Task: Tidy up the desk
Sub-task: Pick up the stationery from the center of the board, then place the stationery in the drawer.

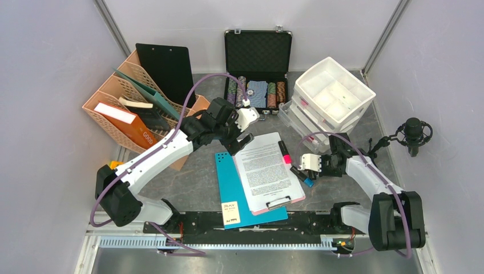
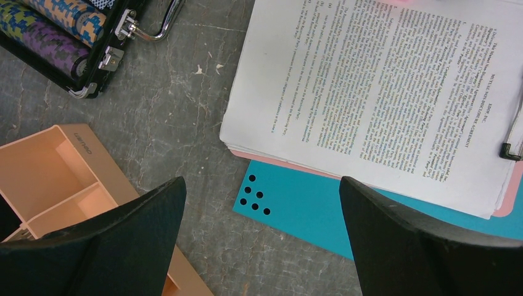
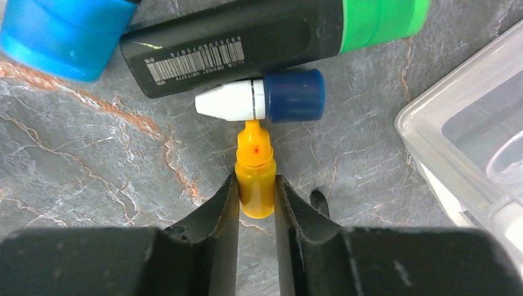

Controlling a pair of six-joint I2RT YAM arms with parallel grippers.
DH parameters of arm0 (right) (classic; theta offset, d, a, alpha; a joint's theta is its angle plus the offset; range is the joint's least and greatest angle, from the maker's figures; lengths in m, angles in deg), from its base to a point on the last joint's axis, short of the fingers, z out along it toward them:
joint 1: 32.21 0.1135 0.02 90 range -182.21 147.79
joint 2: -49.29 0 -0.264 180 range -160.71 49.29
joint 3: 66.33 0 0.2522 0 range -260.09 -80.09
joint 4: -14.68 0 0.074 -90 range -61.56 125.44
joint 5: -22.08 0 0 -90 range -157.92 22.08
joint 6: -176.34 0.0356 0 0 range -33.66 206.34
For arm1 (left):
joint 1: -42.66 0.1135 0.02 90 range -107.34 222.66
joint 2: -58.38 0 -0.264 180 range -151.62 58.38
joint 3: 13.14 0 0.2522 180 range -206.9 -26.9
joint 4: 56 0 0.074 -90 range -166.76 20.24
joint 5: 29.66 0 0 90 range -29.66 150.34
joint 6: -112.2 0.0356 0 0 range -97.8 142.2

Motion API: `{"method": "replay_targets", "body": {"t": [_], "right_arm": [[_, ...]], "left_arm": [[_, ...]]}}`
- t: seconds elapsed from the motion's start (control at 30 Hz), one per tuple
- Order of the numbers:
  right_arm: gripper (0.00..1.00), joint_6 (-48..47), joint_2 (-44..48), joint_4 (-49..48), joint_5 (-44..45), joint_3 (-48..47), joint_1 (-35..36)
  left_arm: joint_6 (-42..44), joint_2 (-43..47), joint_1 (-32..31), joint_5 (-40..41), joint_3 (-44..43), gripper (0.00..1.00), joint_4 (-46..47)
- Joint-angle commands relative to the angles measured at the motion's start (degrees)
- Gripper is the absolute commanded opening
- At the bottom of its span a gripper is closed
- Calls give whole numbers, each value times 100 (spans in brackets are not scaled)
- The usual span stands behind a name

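My right gripper rises off the desk next and moves outward over the pulled-out clear drawer (image 3: 478,129) to release the yellow dropper bottle (image 3: 255,179), because that drawer stands open.
The dark grey stone-patterned desk (image 1: 194,182) carries scattered items. My right gripper (image 3: 256,185) is shut on a small yellow dropper bottle (image 3: 255,179) that lies on the desk, one finger pressed against each side. The bottle's tip touches a white tube with a dark blue cap (image 3: 265,100). Just beyond lie a black highlighter with a green cap (image 3: 247,43) and a light blue cap (image 3: 58,37). My left gripper (image 2: 262,185) hangs open over bare desk at the corner of a teal folder (image 2: 345,216), holding nothing. In the top view my right gripper (image 1: 302,166) sits right of the clipboard.
A pink clipboard with printed pages (image 1: 265,165) lies on the teal folder (image 1: 234,194), a pink highlighter (image 1: 283,151) at its edge. An open chip case (image 1: 257,68), a peach file organizer (image 1: 131,114), white drawers (image 1: 334,94) and a microphone (image 1: 414,134) ring the desk.
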Motion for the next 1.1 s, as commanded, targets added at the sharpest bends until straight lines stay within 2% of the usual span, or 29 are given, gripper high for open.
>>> {"method": "replay_targets", "body": {"t": [0.0,0.23,0.37,0.53,0.77,1.07], "right_arm": [[23,-110,-71,525,-191,-91,-71],[4,-114,589,1504,-414,-538,-72],[3,59,804,2155,-954,-1298,-76],[4,957,509,2553,-1726,-2646,-67],[3,2049,-97,2037,-2024,-3742,30],[5,3088,-918,930,-1408,-3953,640]], "left_arm": [[-110,125,12,-96,-40,100,106],[-54,203,12,-71,1,100,114],[-40,219,12,-52,-3,100,136],[-69,202,12,-74,-21,100,137],[-90,212,12,-87,-47,100,138],[-103,281,12,-97,5,100,138]]}}
